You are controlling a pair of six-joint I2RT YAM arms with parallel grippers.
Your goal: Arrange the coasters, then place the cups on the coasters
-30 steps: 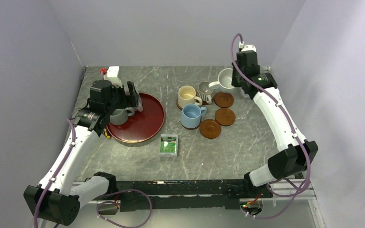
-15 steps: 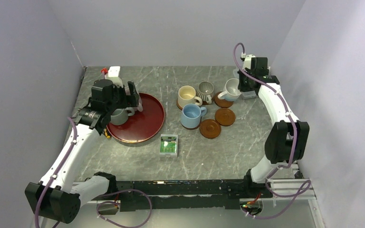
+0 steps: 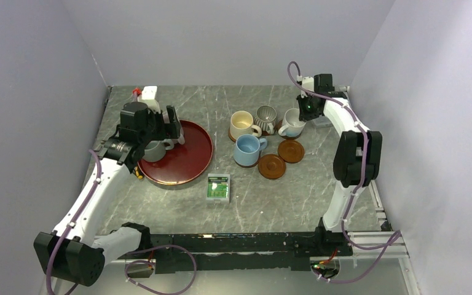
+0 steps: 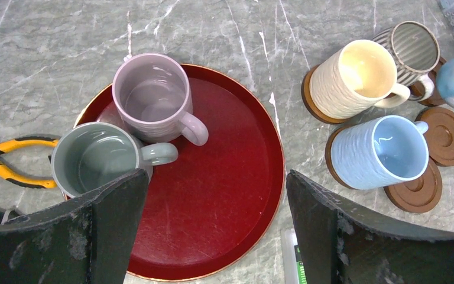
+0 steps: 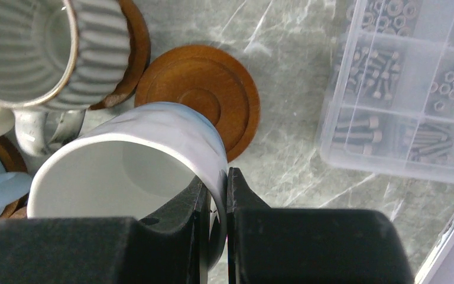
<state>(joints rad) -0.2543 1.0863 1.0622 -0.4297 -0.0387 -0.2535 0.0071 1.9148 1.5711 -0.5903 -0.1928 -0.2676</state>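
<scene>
Next, my right gripper moves down and outward, then sets the white cup onto its coaster (image 5: 199, 103). The coaster's far side lies empty beyond the cup's base.
My right gripper (image 5: 216, 195) is shut on the rim of the white cup (image 5: 136, 171), holding it tilted just above a bare coaster (image 5: 204, 97) beside the striped cup (image 5: 29, 47). The cream cup (image 3: 242, 124), striped cup (image 3: 265, 117) and blue cup (image 3: 247, 149) each stand on a coaster. Two more bare coasters (image 3: 291, 151) (image 3: 271, 166) lie to the right of the blue cup. My left gripper (image 4: 216, 189) hangs open over the dark-red tray (image 4: 213, 236), which carries the mauve cup (image 4: 153, 97) and the grey-green cup (image 4: 97, 157).
A clear parts box (image 5: 402, 89) lies at the far right, close to the white cup. Yellow-handled pliers (image 4: 12, 163) lie left of the tray. A green packet (image 3: 219, 187) sits in front of the tray.
The right arm has carried the white cup from the back right down and left, over the coaster beside the striped cup. The left arm has stayed still.
</scene>
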